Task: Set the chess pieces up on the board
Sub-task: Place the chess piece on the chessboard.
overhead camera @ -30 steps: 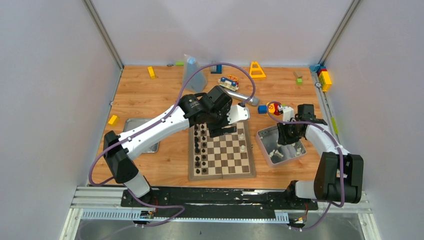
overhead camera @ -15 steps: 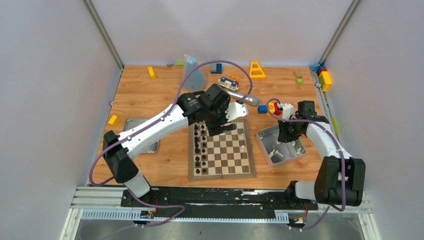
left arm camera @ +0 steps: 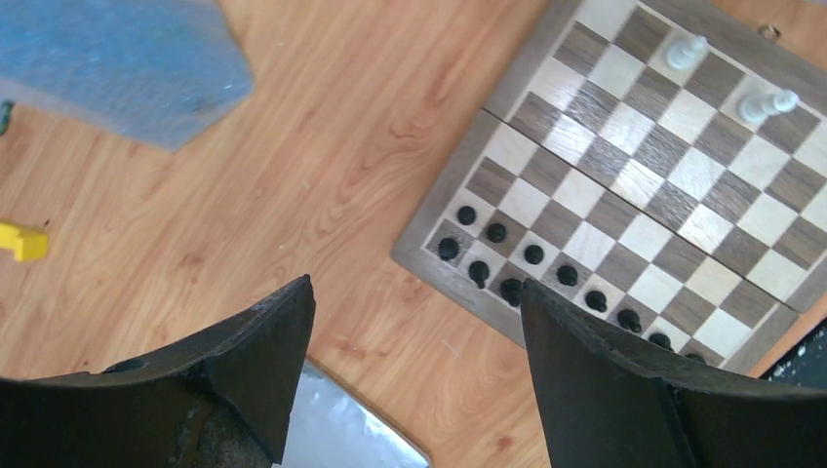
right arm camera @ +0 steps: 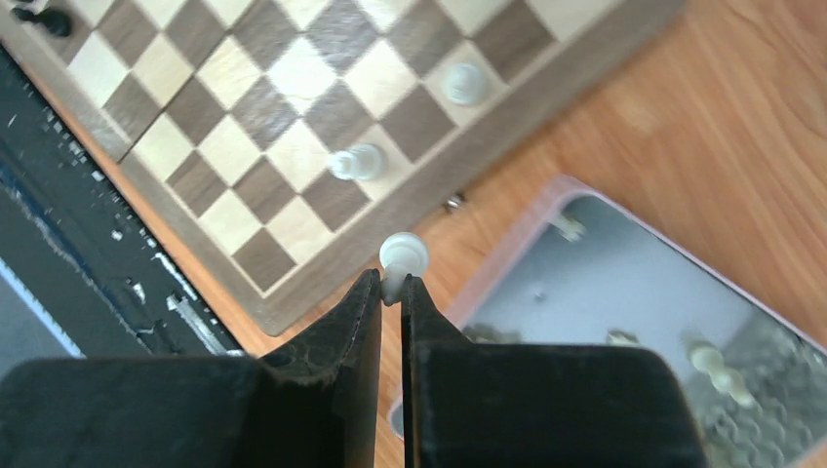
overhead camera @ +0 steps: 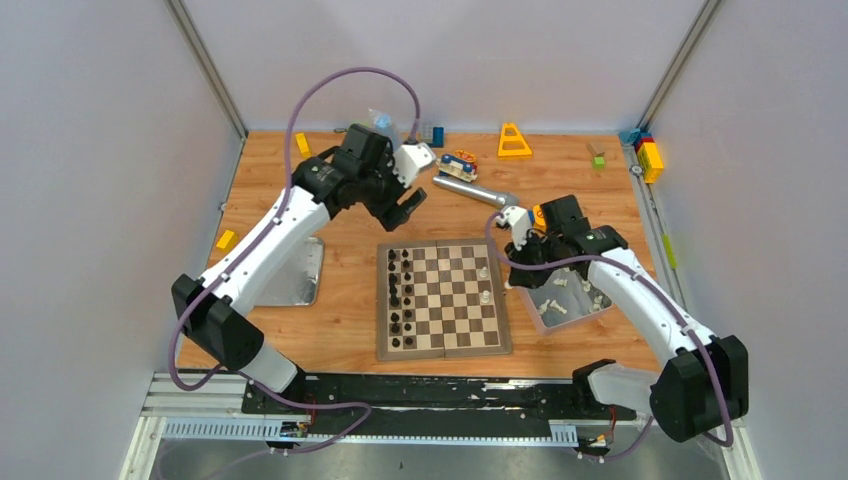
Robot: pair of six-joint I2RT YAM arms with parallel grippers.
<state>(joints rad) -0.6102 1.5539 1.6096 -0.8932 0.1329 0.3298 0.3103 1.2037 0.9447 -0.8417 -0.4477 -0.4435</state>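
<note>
I need to move my right gripper back and down next and release its piece on the dark square (overhead camera: 488, 312) (right arm camera: 334, 200) at the nearer white piece's near side, since that square is empty.
The board (overhead camera: 445, 347) lies at the table's middle, with black figurines down its left files (overhead camera: 400, 290) and two white chess pieces (overhead camera: 484, 283) near its right edge. My right gripper (overhead camera: 520, 250) hovers between the board's right edge and the plastic box (overhead camera: 590, 310). In the right wrist view that gripper (right arm camera: 392, 283) is shut on a white piece (right arm camera: 403, 253), above the bare wood beside the board (right arm camera: 244, 117). My left gripper (overhead camera: 405, 205) hangs open and empty behind the board's far left corner. The left wrist view shows its wide-apart fingers (left arm camera: 283, 331) over bare wood beside the board (left arm camera: 634, 185).
The plastic box (right arm camera: 624, 283) holds several more white pieces. A flat metal lid (overhead camera: 290, 275) lies left of the board. At the back are a spray bottle (overhead camera: 385, 140), a metal cylinder (overhead camera: 470, 188), a yellow triangle (overhead camera: 514, 140) and coloured blocks (overhead camera: 648, 155).
My left arm has swung from over the middle of the board's far edge back and to the left. My right gripper has shut on a white piece in the plastic box and carried it towards the board.
</note>
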